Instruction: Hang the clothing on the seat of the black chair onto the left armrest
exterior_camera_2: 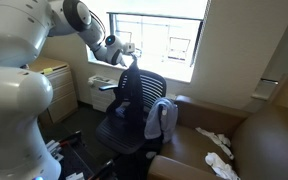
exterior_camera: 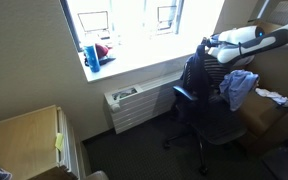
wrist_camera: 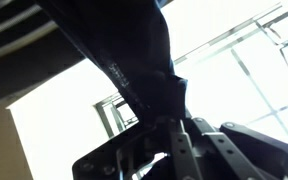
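My gripper next rises, crosses past the bare armrest toward the cabinet, then lowers, since dark clothing hangs in front of the backrest, inside that armrest.
The black chair [exterior_camera: 206,118] stands by the window and also shows in an exterior view [exterior_camera_2: 124,130]. My gripper [exterior_camera: 206,47] is above the chair's backrest, shut on a dark piece of clothing [exterior_camera: 196,75] that hangs down in front of the backrest. Gripper [exterior_camera_2: 132,56] and dark clothing [exterior_camera_2: 131,88] show in both exterior views. In the wrist view the dark clothing [wrist_camera: 134,50] is pinched between my fingers [wrist_camera: 174,122]. A light blue garment [exterior_camera: 238,88] is draped over one armrest [exterior_camera_2: 162,118]. The seat is visible.
A brown sofa [exterior_camera_2: 254,140] with white cloths [exterior_camera_2: 216,140] stands close beside the chair. A radiator [exterior_camera: 134,105] sits under the window sill, which holds a blue cup [exterior_camera: 91,55]. A wooden cabinet [exterior_camera: 24,140] stands in the corner.
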You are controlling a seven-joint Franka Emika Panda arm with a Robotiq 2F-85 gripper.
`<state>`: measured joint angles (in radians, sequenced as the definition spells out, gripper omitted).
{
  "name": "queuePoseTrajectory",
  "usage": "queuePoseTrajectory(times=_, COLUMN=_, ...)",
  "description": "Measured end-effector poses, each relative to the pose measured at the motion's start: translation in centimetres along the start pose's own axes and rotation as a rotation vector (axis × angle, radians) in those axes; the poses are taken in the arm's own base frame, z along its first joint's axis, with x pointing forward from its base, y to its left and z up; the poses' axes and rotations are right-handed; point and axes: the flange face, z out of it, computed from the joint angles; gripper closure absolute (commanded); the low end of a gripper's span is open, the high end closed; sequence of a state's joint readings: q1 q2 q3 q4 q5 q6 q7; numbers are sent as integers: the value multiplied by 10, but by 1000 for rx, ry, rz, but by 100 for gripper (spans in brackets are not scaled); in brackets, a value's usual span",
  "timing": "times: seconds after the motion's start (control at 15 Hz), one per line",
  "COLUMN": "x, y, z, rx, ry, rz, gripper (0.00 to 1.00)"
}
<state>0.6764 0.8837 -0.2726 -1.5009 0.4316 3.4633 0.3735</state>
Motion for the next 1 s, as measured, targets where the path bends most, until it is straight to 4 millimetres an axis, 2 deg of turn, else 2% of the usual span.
queuePoseTrajectory(times=0.07, x=10, y=-21, z=-12, rx=37, ry=3, rz=-15, gripper=99)
queuePoseTrajectory(times=0.2, x=11, y=-67, z=-43, rx=142, ry=-48, rz=-47, gripper=99)
queuePoseTrajectory(times=0.4, x=-9, y=-128, z=-100, rx=301, ry=-155, rz=-58, gripper=99)
queuePoseTrajectory(times=0.53, x=-31, y=-156, z=-125, rx=394, ry=-234, rz=-50, gripper=99)
queuePoseTrajectory(times=0.6, x=-44, y=-164, z=-131, rx=434, ry=-276, rz=-42, gripper=70)
queuePoseTrajectory(times=0.67, x=-58, y=-169, z=-134, rx=471, ry=-318, rz=-33, gripper=94)
queuePoseTrajectory(times=0.8, x=-81, y=-166, z=-131, rx=525, ry=-389, rz=-5, gripper=82)
queuePoseTrajectory(times=0.87, x=-86, y=-161, z=-127, rx=531, ry=-404, rz=5, gripper=73)
queuePoseTrajectory(times=1.0, x=-88, y=-155, z=-122, rx=529, ry=-409, rz=13, gripper=70)
